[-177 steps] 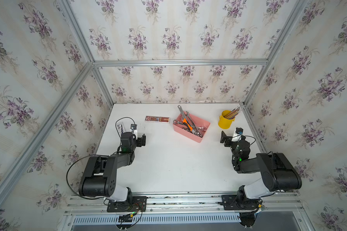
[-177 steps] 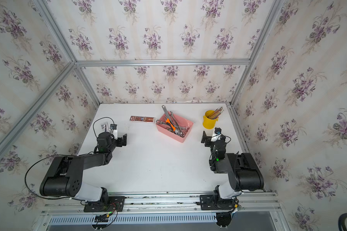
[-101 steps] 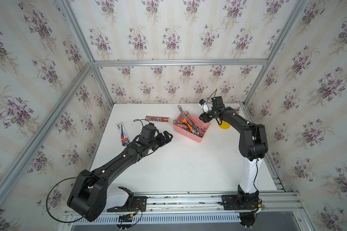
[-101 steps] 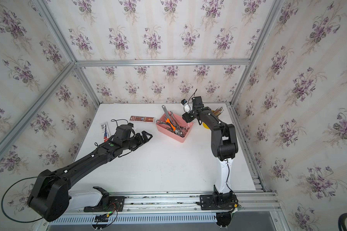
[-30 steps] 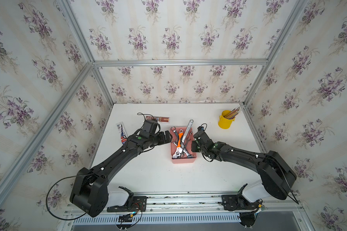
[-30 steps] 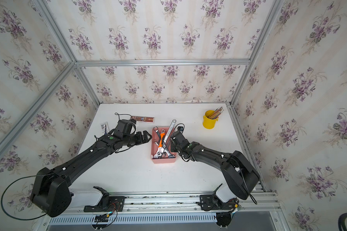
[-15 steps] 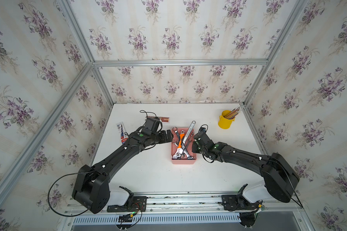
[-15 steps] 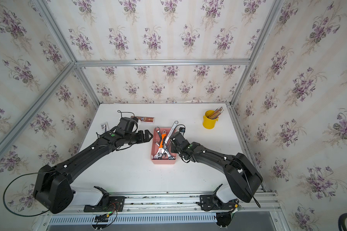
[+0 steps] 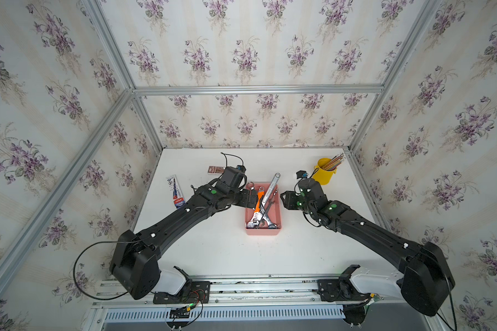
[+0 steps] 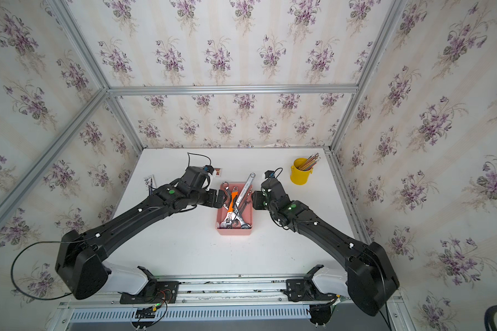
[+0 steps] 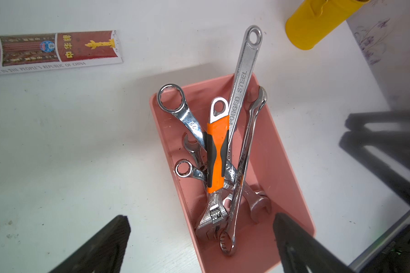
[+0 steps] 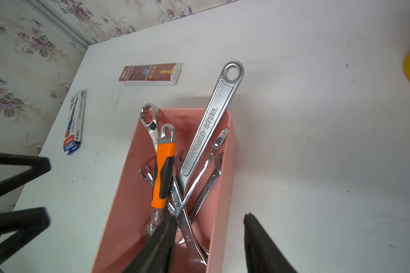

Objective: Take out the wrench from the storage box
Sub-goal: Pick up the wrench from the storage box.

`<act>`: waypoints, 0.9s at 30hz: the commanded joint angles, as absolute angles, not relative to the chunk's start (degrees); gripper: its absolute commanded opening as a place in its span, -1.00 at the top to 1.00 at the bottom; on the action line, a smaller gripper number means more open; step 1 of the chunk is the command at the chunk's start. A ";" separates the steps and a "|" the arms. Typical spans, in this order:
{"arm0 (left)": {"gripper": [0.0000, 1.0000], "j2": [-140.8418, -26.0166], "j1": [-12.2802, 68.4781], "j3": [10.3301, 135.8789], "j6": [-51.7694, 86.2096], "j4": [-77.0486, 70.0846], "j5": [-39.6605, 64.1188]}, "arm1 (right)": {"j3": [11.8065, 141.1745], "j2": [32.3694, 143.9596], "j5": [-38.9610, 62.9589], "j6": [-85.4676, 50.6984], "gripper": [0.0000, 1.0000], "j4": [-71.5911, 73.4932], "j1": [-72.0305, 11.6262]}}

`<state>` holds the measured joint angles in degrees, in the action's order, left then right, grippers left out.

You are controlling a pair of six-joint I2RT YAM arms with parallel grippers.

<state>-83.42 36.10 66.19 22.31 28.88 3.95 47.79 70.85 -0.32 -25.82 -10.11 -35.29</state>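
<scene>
My left gripper moves over the box next and comes down astride the black-and-orange handle (image 9: pixel 258 201) (image 11: pixel 217 157). The handle lies below it, toward the box's middle and on top of the crossed wrenches.
The salmon-pink storage box (image 9: pixel 263 231) (image 10: pixel 234 231) stands mid-table, its long side running front to back. Several wrenches lie crossed inside. A long silver wrench (image 9: pixel 271 189) (image 11: pixel 240 94) (image 12: pixel 208 127) sticks out over the far rim, and beside it lies an orange-handled adjustable wrench (image 9: pixel 258 205) (image 11: pixel 217 146) (image 12: pixel 163 170). My left gripper (image 9: pixel 251 198) (image 11: pixel 200 217) is open at the box's left wall, one finger over the table and one over the box. My right gripper (image 9: pixel 283 200) (image 12: pixel 210 217) is open astride the right wall, holding nothing.
A yellow cup of pencils (image 9: pixel 324 173) stands at the back right. A flat red-brown carton (image 9: pixel 215 169) (image 12: pixel 150 73) lies behind the left arm. A blue-and-white pack (image 9: pixel 175 191) (image 12: pixel 74 123) lies near the left table edge.
The box was dragged from the back to mid-table and turned. In the last second the right jaws opened off its right wall, and the left gripper closed in on its left wall.
</scene>
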 commanded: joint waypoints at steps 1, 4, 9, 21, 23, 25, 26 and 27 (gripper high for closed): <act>-0.98 -85.36 38.53 67.36 18.53 28.24 -1.56 | 47.06 68.00 9.78 -17.02 -0.23 -10.00 -33.68; -0.94 -88.51 41.14 69.31 17.40 28.88 -5.13 | 45.60 64.94 13.08 -15.73 -0.36 -10.11 -30.52; -0.80 -93.79 44.40 72.20 16.26 29.13 -10.31 | 42.50 60.10 17.28 -16.16 -0.53 -8.88 -25.49; -0.27 -104.12 45.35 76.44 17.29 30.12 -12.78 | 41.11 57.04 18.20 -14.57 -0.86 -11.95 -21.01; -0.21 -104.97 45.35 76.62 17.84 30.22 -12.41 | 40.93 57.04 18.17 -14.65 -0.91 -11.72 -20.68; -0.12 -105.83 45.35 76.82 18.28 30.37 -11.60 | 40.80 57.23 18.10 -14.72 -0.97 -11.56 -20.48; -0.12 -106.25 45.41 76.89 18.62 30.47 -11.43 | 40.83 57.33 17.95 -14.68 -0.99 -11.55 -20.40; -0.12 -106.60 45.40 76.92 18.85 30.62 -11.43 | 40.88 57.48 18.06 -14.59 -0.99 -11.58 -20.31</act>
